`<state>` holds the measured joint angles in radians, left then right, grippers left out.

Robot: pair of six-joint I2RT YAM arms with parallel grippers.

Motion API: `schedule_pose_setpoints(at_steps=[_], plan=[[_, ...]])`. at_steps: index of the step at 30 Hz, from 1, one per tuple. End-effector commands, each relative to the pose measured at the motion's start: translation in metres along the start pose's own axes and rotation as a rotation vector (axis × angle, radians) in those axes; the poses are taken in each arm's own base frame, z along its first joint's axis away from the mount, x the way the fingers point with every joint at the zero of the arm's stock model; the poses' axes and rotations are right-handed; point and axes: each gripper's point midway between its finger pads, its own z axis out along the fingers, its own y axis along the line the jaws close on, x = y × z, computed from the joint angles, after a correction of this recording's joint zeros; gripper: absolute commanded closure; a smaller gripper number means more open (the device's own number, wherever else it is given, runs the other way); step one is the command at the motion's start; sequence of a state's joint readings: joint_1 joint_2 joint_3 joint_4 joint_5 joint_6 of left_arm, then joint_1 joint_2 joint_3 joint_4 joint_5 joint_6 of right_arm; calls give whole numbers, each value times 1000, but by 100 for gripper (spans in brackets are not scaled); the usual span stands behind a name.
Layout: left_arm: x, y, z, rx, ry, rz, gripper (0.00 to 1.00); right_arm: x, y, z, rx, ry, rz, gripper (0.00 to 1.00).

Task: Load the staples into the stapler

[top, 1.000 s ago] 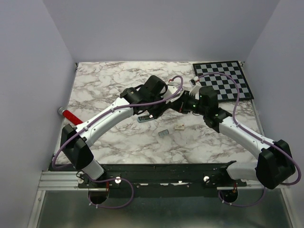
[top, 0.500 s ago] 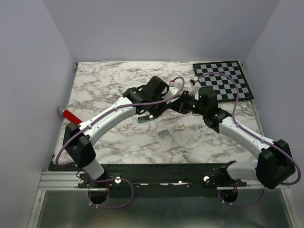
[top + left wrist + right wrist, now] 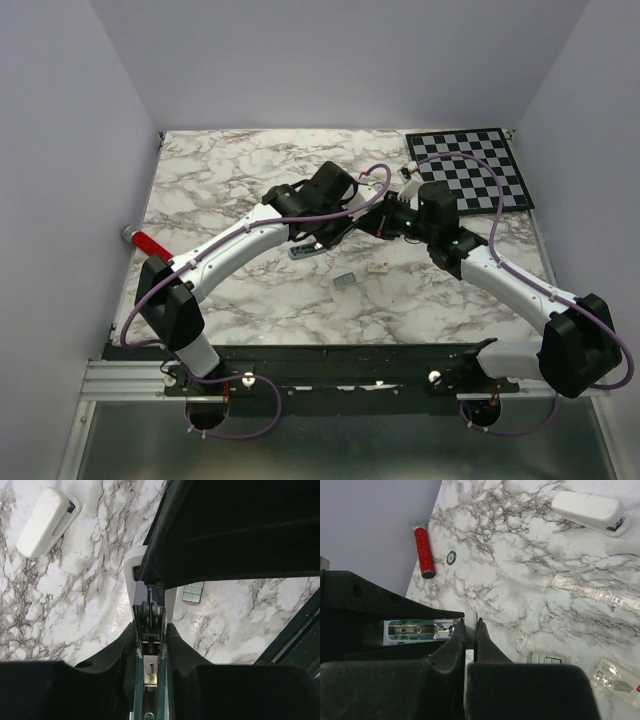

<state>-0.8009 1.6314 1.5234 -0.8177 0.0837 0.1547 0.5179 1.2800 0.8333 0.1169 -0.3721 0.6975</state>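
My left gripper lowers the stapler [image 3: 133,582] next onto the bare marble below and back of the gripper, beside the staples. Then it releases the stapler.
The stapler [image 3: 133,582] hangs open above the middle of the table, held between both arms. In the left wrist view its metal staple channel [image 3: 150,669] runs between the fingers of my left gripper [image 3: 150,630], which press on both sides of it. My right gripper [image 3: 471,625] is shut on a thin strip of staples, with the stapler's shiny channel [image 3: 420,628] just to its left. The other staples [image 3: 345,281] lie on the marble below in a small open box [image 3: 545,658]. Neither gripper touches them.
A small white box [image 3: 378,267] lies right of the staples. A second stapler, white and closed [image 3: 45,521], rests on the marble under the left arm. A red-handled tool [image 3: 148,242] lies at the table's left edge. A checkerboard [image 3: 470,165] covers the far right corner.
My left gripper's fingers have drawn in onto the stapler's channel, and the left arm's elbow has shifted slightly right. The right arm, staples and box have not moved.
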Motion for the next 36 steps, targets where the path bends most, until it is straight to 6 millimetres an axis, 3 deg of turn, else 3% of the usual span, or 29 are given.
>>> schedule_pose_setpoints(at_steps=[1, 4, 6, 9, 10, 13, 20, 25, 30, 36], plan=[[11, -6, 4, 26, 38, 13, 75, -7, 17, -1, -55, -8, -2, 99], [19, -6, 5, 23, 57, 12, 81, -2, 15, 1, -53, 3, 1, 98], [26, -5, 7, 16, 79, 13, 82, -1, 12, 0, -44, 4, 4, 91], [44, -2, 9, 8, 130, 1, 82, 0, 6, -1, -20, -8, 3, 72], [53, 1, 11, 5, 153, -11, 82, 0, 3, -1, -4, -15, 2, 61], [74, 4, 15, -3, 219, -33, 82, 2, -7, -5, 39, -24, 0, 48], [119, 17, 28, -32, 366, -94, 82, 18, -41, -16, 185, -24, 12, 43], [143, 14, 43, 8, 472, -114, 82, 36, -65, -28, 276, 1, -6, 43], [160, 6, 61, 62, 559, -128, 80, 40, -74, -35, 317, 4, -32, 43], [164, 7, 72, 73, 633, -147, 75, 40, -76, -35, 325, 21, -62, 43]])
